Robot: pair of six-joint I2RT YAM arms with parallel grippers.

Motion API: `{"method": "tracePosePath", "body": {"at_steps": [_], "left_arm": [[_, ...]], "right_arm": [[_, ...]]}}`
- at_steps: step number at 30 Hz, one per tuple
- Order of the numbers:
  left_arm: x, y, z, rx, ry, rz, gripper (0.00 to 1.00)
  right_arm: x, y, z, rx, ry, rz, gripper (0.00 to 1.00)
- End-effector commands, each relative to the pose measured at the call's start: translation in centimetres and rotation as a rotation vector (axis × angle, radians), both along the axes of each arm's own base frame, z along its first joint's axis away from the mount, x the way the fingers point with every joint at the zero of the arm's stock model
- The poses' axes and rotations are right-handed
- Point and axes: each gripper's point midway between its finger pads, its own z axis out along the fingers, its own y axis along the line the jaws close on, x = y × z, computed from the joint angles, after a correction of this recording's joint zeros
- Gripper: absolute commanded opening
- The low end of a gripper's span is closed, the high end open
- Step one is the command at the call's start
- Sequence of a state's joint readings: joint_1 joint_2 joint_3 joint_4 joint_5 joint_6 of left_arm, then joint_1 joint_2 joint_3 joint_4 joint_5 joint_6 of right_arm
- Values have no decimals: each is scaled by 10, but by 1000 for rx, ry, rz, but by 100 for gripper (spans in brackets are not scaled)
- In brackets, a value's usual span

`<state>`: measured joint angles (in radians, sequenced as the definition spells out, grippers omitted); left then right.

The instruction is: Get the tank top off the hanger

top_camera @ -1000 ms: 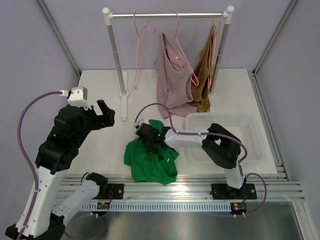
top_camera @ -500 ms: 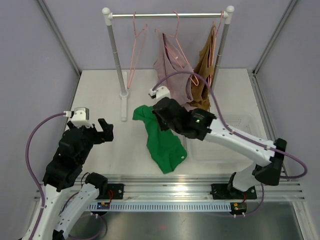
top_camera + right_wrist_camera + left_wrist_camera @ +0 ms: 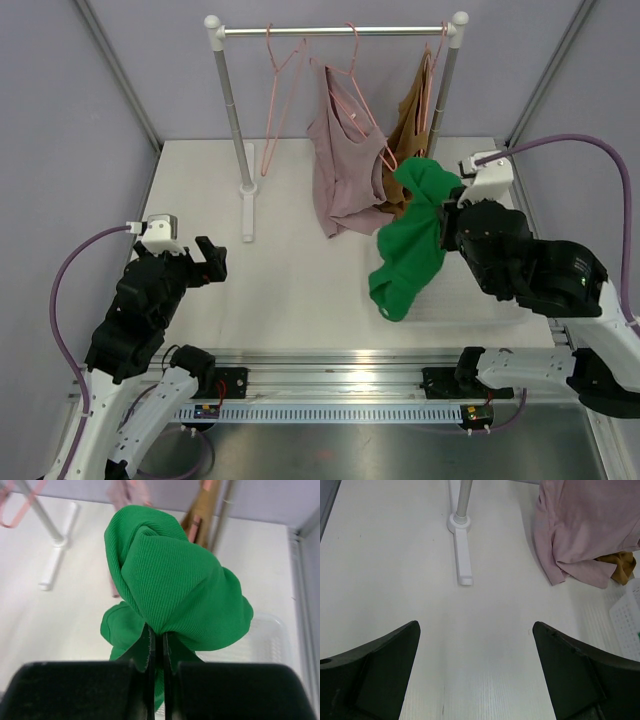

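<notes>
The bunched green tank top in my right gripper should next go down over the white basket [image 3: 457,289].
The green tank top [image 3: 410,240] hangs bunched in the air at the right, off any hanger, its lower end dangling near the table. My right gripper [image 3: 158,637] is shut on a fold of the green tank top [image 3: 175,580]; in the top view the cloth hangs beside its black fingers. An empty pink hanger [image 3: 275,90] hangs on the rail [image 3: 335,31]. At the table's left side my left gripper [image 3: 205,258] stands open and apart from everything. Nothing lies between its fingers [image 3: 390,650] in the left wrist view.
A pink top [image 3: 345,165] on a pink hanger and a brown garment [image 3: 410,140] hang on the rail, close behind the green cloth. The rack's left post [image 3: 232,110] and foot [image 3: 462,555] stand at centre-left. A white basket [image 3: 272,640] sits below the right gripper.
My right arm has swung from the table's middle to the right, lifting the green tank top off the table. The left arm drew back and lower, then held still.
</notes>
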<state>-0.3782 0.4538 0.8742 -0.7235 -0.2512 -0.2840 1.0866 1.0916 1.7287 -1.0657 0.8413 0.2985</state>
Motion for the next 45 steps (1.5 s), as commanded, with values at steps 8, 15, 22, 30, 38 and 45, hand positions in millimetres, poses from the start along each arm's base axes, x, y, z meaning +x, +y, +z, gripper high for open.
{"method": "tracePosePath", "body": {"at_steps": [8,15,22,30,38,45], "left_arm": [[8,-2,15,-37,-42,16,99],[8,-14,17,-79,-18,-25,99],[3,-37,72,-185,-69,-134,99],[11,-91,163,-393,-181,-361,99],[66,-147,208,-348,-155,-343,99],[141,-222,212,-252,-122,-261,99]], "right_arm": [[11,-85,-150,-115,219,-409,0],[24,-76,-194,-97,307,-438,6],[29,-73,-193,-127,339,-454,99],[25,-76,-142,-16,217,-391,100],[7,-52,-120,227,136,-182,99],[-15,-40,-104,370,117,-51,100]]}}
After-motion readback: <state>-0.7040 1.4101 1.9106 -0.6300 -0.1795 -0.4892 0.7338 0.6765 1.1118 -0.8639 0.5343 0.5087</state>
